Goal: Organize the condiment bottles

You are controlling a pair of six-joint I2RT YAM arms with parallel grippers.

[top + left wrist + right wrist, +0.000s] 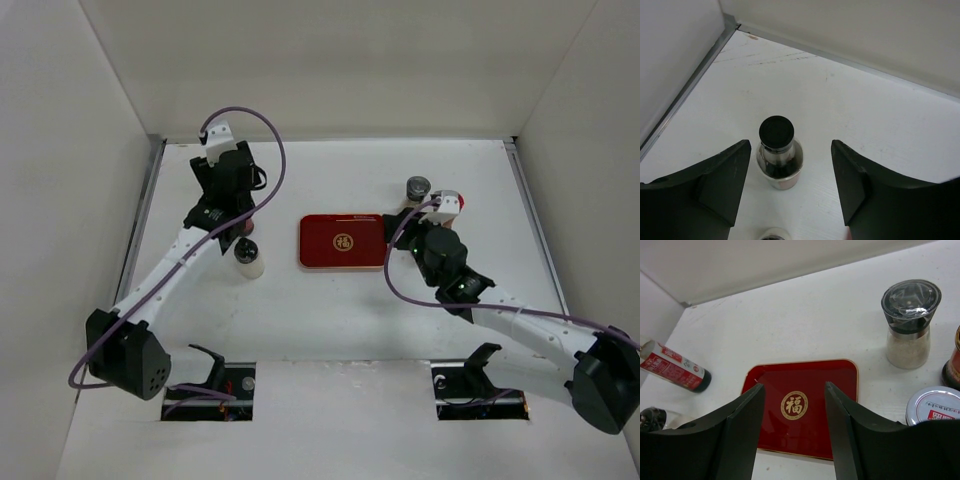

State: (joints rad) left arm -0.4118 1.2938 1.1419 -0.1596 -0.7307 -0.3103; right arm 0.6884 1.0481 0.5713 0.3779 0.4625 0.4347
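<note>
The robot should next lower its left gripper until the open fingers are on both sides of the bottle's black cap (776, 131), then close them, because that cap stands upright below the gap between them.
My left gripper (227, 171) is open and empty. In the left wrist view its fingers (715, 185) hang above and either side of an upright black-capped bottle (778, 159), apart from it. A container with a pale-rimmed top (248, 258) stands just beside that bottle. My right gripper (400, 226) is open and empty by the tray's right end. Near it stand a grey-topped shaker (909, 327), a round container with a printed white lid (935, 405) and a red jar (954, 367) cut off by the frame edge. A slim bottle with a red-and-white label (675, 367) shows slanted left of the tray.
The flat red tray with a gold emblem (342, 241) lies mid-table and holds nothing; it also shows between my right fingers (800, 405). White walls close the left, back and right sides. A metal strip (685, 95) runs along the table's left edge.
</note>
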